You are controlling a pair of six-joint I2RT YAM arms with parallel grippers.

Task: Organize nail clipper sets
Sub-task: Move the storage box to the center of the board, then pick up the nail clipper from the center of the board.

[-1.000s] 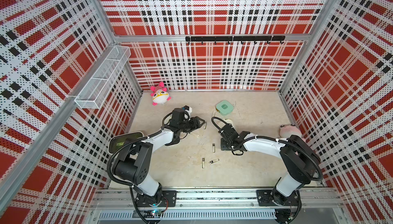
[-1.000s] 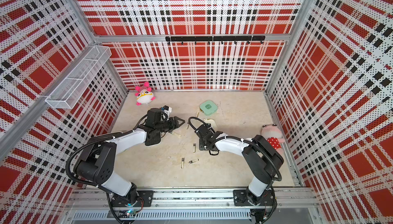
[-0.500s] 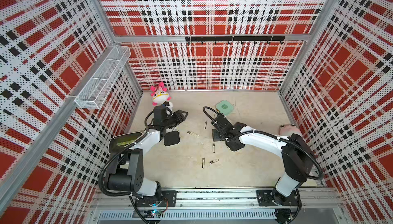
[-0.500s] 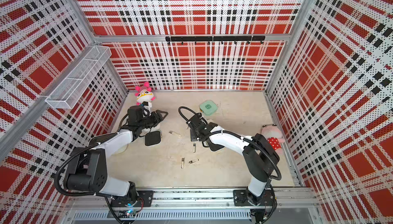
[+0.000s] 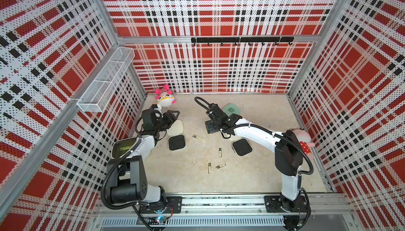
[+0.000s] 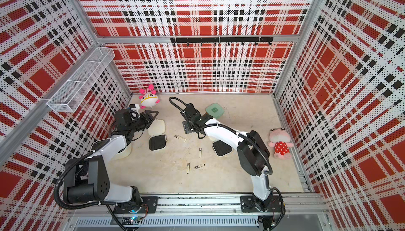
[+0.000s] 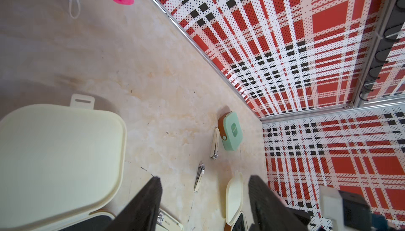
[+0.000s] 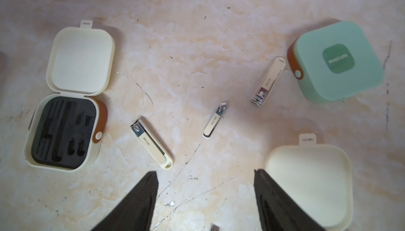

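My right gripper needs to move toward the case by my left gripper and down onto the silver clipper's body (image 5: 199,138) (image 8: 153,144), because the clipper lies below it, toward that case.
A cream case (image 5: 176,142) lies open left of the middle, black tray up, with its lid (image 7: 54,164) toward the back. My left gripper (image 5: 173,114) hovers over that lid, open and empty (image 7: 204,177). A second open cream case (image 5: 241,147) lies at the right, its lid (image 8: 309,186) beside my right gripper (image 8: 205,171), which is open over bare floor. The shut mint green case (image 5: 231,110) sits behind the right arm. Silver clippers lie loose: one (image 8: 151,144) near the left case, one (image 8: 215,119) mid-floor, one (image 8: 268,80) by the mint case, and others further forward (image 5: 209,167).
A pink plush (image 5: 165,98) sits at the back left and another plush (image 5: 303,142) at the right wall. A larger cream box with a green-tinted top (image 5: 125,147) lies under my left arm. A wire basket (image 5: 107,83) hangs on the left wall.
My left gripper has drawn back leftward, leaving the cream case open on the floor. My right gripper has moved back-left with its jaws widening, uncovering the second open case.
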